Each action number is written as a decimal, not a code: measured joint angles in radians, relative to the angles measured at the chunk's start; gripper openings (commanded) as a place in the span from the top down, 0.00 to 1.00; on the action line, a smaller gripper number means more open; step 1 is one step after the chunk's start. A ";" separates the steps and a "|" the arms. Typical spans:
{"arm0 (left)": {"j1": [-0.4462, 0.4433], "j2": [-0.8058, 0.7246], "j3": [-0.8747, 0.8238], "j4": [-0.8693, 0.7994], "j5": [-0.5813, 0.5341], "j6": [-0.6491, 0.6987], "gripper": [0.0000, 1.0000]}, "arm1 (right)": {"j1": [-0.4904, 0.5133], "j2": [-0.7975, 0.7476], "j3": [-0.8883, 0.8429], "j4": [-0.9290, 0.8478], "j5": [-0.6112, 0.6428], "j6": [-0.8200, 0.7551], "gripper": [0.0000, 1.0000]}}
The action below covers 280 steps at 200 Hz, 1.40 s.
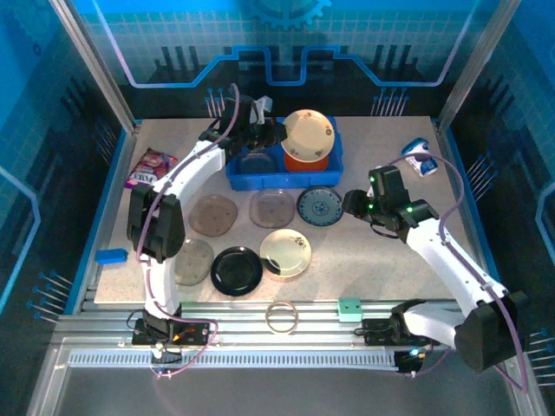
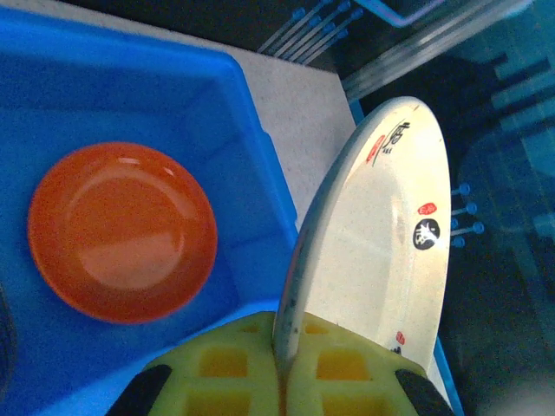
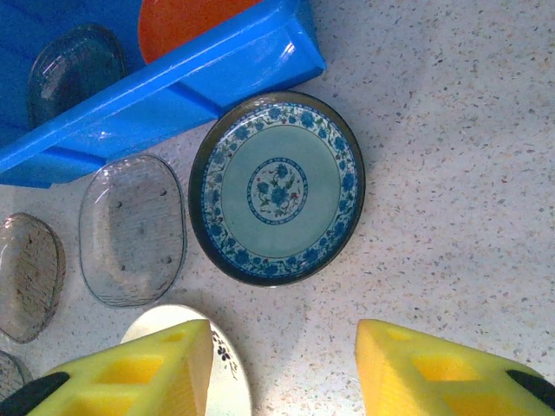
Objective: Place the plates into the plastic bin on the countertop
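I need to lower my left gripper into the bin next, put the cream plate onto the orange plate (image 1: 305, 163) (image 2: 123, 232) and let go of it, because it is still hanging above the bin's rim.
My left gripper (image 2: 290, 334) is shut on the rim of a speckled cream plate (image 2: 390, 243), held on edge and tilted over the right end of the blue plastic bin (image 1: 286, 180). An orange plate (image 2: 121, 232) and a smoky plate (image 1: 254, 162) lie inside the bin. My right gripper (image 3: 284, 347) hovers open well above the countertop (image 3: 451, 173), just short of the blue patterned plate (image 3: 277, 186). A second cream plate (image 1: 285, 252), a black plate (image 1: 237, 270) and three smoky plates (image 1: 214, 213) (image 1: 271, 208) (image 1: 192, 260) rest on the countertop in front of the bin.
A thin ring (image 1: 281, 316) and a green block (image 1: 349, 308) sit on the front rails. A small blue block (image 1: 111, 256) lies at the left edge, and a purple snack bag (image 1: 153, 166) lies at the back left. Bare countertop stretches right of the patterned plate.
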<state>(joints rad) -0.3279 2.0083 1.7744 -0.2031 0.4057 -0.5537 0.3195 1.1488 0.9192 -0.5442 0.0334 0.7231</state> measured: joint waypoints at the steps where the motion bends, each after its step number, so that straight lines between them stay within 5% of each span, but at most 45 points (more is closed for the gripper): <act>1: 0.001 0.003 0.002 0.001 -0.001 0.000 1.00 | 0.000 0.000 0.000 0.000 0.000 0.000 0.53; 70: 0.038 0.194 0.179 0.006 -0.032 -0.089 1.00 | 0.000 0.016 -0.009 0.030 -0.019 0.026 0.53; 280: -0.010 0.505 0.357 -0.040 -0.108 -0.232 1.00 | 0.003 0.031 -0.071 0.066 -0.041 0.063 0.53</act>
<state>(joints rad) -0.3378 2.5134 2.1319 -0.2428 0.2981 -0.7856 0.3225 1.1801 0.8478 -0.4778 -0.0078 0.7860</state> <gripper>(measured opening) 0.061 0.469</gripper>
